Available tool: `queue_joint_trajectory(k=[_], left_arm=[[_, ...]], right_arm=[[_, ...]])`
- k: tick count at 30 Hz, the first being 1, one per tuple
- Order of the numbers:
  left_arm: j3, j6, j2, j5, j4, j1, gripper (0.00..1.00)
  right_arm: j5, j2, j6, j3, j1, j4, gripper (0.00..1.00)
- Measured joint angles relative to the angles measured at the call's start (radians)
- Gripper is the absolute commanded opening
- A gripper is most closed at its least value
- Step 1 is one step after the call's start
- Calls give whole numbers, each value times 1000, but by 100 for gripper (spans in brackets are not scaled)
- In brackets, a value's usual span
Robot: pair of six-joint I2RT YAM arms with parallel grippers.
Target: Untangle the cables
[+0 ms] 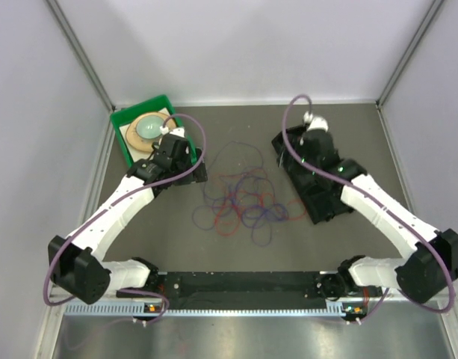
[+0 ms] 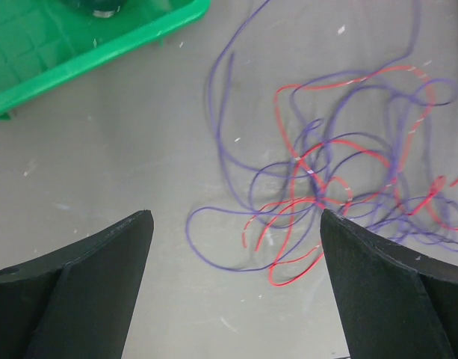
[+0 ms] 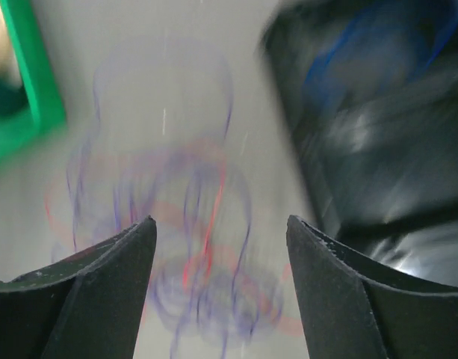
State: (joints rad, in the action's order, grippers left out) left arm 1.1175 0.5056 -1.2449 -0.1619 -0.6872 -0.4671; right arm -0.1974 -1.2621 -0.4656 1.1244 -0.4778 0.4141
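Note:
My right gripper will move down and to its left in the top view, onto a purple cable (image 1: 244, 184) (image 3: 152, 179) in the tangle, because the purple and red cables still lie across each other there and need to be pulled apart.
The cables (image 1: 240, 198) lie in a loose tangle of thin red, blue and purple loops in the middle of the grey table. My left gripper (image 1: 197, 170) hovers at the tangle's left edge. In the left wrist view it (image 2: 236, 217) is open and empty, with the cables (image 2: 341, 172) just ahead and to the right of its fingers. My right gripper (image 1: 287, 153) is at the tangle's upper right. In the blurred right wrist view it (image 3: 221, 221) is open and empty above the cables (image 3: 206, 247).
A green tray (image 1: 139, 112) holding a round beige dish stands at the back left; its rim shows in the left wrist view (image 2: 101, 45) and the right wrist view (image 3: 34, 97). A black box (image 1: 318, 198) lies under my right arm, also blurred in the right wrist view (image 3: 378, 112). Walls enclose the table.

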Motion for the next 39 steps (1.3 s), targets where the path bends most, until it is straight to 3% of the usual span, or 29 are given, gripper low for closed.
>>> queue_joint_trajectory(k=[4, 7, 8, 11, 17, 21, 27, 30, 31, 39], left_arm=[[-16, 0, -18, 1, -11, 0, 99], [-32, 3, -18, 13, -14, 0, 99], [-32, 5, -18, 15, -15, 0, 99], [-32, 12, -18, 16, -13, 0, 99], [-32, 15, -11, 6, -16, 0, 99], [-32, 15, 5, -16, -18, 0, 99], [-32, 16, 30, -34, -24, 0, 99], [-32, 18, 34, -37, -25, 0, 99], [-33, 18, 35, -37, -26, 0, 99], [-35, 19, 53, -37, -35, 0, 99]], right_arm=[[37, 46, -58, -169, -120, 37, 72], [40, 36, -86, -220, -202, 66, 68], [38, 26, -88, -221, -224, 68, 62], [24, -43, -58, -193, -287, 64, 59], [28, -292, 113, -34, -339, 40, 68], [44, -385, 183, 31, -340, 27, 67], [45, -531, 186, 139, -340, -39, 51], [2, -581, 167, 146, -340, -85, 21], [-16, -595, 163, 147, -340, -99, 0], [-121, -580, 179, 120, -339, -252, 0]])
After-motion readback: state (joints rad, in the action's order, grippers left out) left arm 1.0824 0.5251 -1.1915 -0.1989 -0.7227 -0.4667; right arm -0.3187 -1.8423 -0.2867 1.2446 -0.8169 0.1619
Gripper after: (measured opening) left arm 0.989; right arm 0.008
